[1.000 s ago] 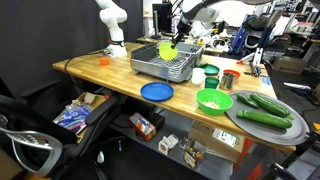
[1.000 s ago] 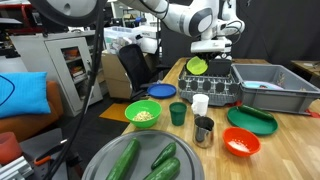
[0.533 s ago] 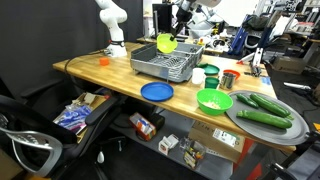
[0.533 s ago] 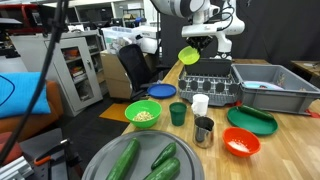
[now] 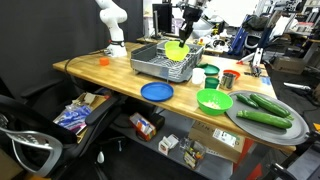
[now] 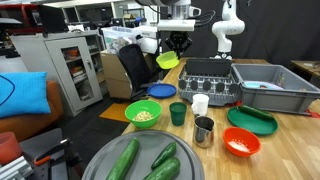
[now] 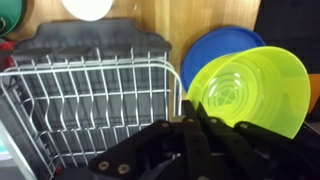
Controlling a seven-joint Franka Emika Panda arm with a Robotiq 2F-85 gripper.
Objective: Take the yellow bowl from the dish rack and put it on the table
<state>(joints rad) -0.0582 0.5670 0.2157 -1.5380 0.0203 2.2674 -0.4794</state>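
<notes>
I should bring my gripper toward the green bowl and down to let go of the yellow bowl's rim, as clear tabletop lies below between blue plate (image 7: 215, 50) and green bowl.
My gripper (image 7: 192, 108) is shut on the rim of the yellow bowl (image 7: 250, 85) and holds it tilted in the air. In the wrist view the bowl hangs beside the grey dish rack (image 7: 90, 100), over the blue plate (image 7: 215, 50) on the wooden table (image 7: 180, 15). In both exterior views the gripper (image 5: 187, 27) (image 6: 178, 42) sits just above the bowl (image 5: 176, 48) (image 6: 168, 61), well above the table (image 5: 100, 68) (image 6: 280, 150). The bowl is out of the rack (image 5: 165, 66) (image 6: 210, 80), at its side.
A blue plate (image 5: 156, 92) (image 6: 162, 90) lies by the rack. A green bowl (image 5: 214, 100) (image 6: 143, 113), cups (image 6: 200, 103), a red bowl (image 6: 240, 143), a green plate (image 6: 250, 120), a grey bin (image 6: 270, 88) and a cucumber tray (image 5: 265, 110) stand around.
The gripper has lifted the yellow bowl up out of the dish rack and carried it sideways, past the rack's edge, to above the blue plate.
</notes>
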